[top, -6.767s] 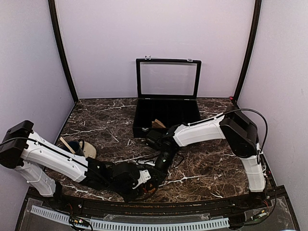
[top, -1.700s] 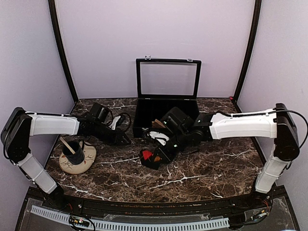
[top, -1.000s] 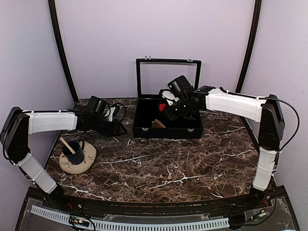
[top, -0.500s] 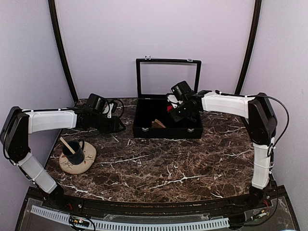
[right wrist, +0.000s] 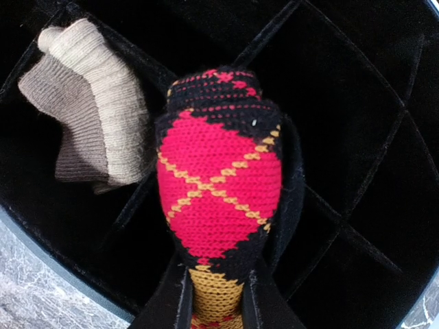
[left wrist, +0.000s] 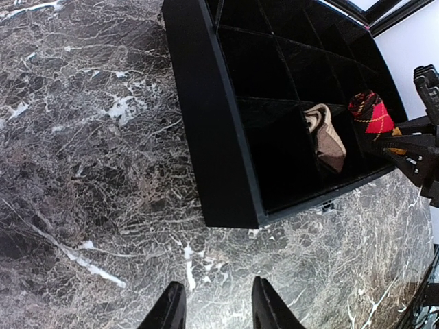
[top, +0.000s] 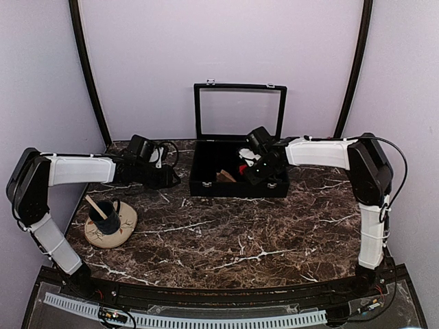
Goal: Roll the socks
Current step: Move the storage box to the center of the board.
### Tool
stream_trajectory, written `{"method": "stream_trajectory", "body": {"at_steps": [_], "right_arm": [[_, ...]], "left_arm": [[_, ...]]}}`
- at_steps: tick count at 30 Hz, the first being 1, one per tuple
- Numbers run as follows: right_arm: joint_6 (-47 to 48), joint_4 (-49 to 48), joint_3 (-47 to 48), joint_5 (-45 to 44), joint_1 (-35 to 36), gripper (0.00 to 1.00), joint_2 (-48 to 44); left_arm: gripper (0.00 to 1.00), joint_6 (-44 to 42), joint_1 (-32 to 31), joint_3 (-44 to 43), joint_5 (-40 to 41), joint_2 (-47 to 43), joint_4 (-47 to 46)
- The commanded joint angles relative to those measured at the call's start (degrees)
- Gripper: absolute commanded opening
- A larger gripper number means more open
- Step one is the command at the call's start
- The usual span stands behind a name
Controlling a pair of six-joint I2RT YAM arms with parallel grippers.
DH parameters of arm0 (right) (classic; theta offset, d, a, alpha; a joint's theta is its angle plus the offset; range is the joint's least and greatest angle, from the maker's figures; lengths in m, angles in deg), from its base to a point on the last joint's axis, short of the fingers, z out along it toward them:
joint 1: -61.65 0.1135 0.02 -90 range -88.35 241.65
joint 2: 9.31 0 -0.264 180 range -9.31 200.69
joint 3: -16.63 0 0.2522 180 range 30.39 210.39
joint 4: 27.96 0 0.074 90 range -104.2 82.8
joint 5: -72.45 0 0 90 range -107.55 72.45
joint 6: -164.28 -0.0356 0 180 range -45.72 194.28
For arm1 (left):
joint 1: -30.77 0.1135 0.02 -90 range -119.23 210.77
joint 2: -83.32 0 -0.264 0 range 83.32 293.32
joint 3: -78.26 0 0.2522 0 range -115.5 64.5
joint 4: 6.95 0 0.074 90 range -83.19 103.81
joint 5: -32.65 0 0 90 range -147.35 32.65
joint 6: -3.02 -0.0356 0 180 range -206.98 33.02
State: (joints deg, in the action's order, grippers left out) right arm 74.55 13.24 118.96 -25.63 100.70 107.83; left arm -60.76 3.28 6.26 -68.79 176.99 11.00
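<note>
I need to lower my right gripper next and pull it slightly back into the box's near section (right wrist: 147, 247) to let go of the argyle sock (right wrist: 218, 178), because that section beside the beige sock is empty.
My right gripper (right wrist: 216, 305) is shut on a rolled red, black and yellow argyle sock (right wrist: 218, 178) and holds it over the compartments of the black divided box (top: 206, 179). The sock also shows in the top view (top: 243, 168) and the left wrist view (left wrist: 370, 113). A rolled beige and brown sock (right wrist: 89, 130) lies in a compartment to the left of it; it also shows in the left wrist view (left wrist: 326, 133). My left gripper (left wrist: 218, 308) is open and empty above the marble, to the left of the box. In the top view it (top: 173, 179) is just off the box's left wall.
The box's glass lid (top: 239, 112) stands open at the back. A dark cup with a stick (top: 104, 214) sits on a round coaster (top: 116, 233) at the front left. Purple walls close in the marble table (top: 240, 240).
My right gripper has carried the argyle sock from the front of the table up over the box and still holds it above the compartments. My left arm has moved from the front middle of the table to the box's left side.
</note>
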Motion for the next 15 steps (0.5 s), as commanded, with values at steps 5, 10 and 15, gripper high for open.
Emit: {"method": "stream_trajectory", "body": {"at_steps": [5, 10, 15], "right_arm": [[1.44, 15.53, -2.29, 9.97, 0.8, 0.0, 1.44], [1.72, 20.59, -1.39, 13.19, 1.66, 0.0, 1.91], [2.01, 24.25, -1.39, 16.15, 3.14, 0.0, 2.3]], "left_arm": [[0.35, -0.1, 0.33, -2.56, 0.55, 1.95, -2.84], [0.36, -1.47, 0.36, -2.23, 0.69, 1.89, -3.39], [0.37, -3.42, 0.39, -2.77, -0.21, 1.91, -3.32]]}}
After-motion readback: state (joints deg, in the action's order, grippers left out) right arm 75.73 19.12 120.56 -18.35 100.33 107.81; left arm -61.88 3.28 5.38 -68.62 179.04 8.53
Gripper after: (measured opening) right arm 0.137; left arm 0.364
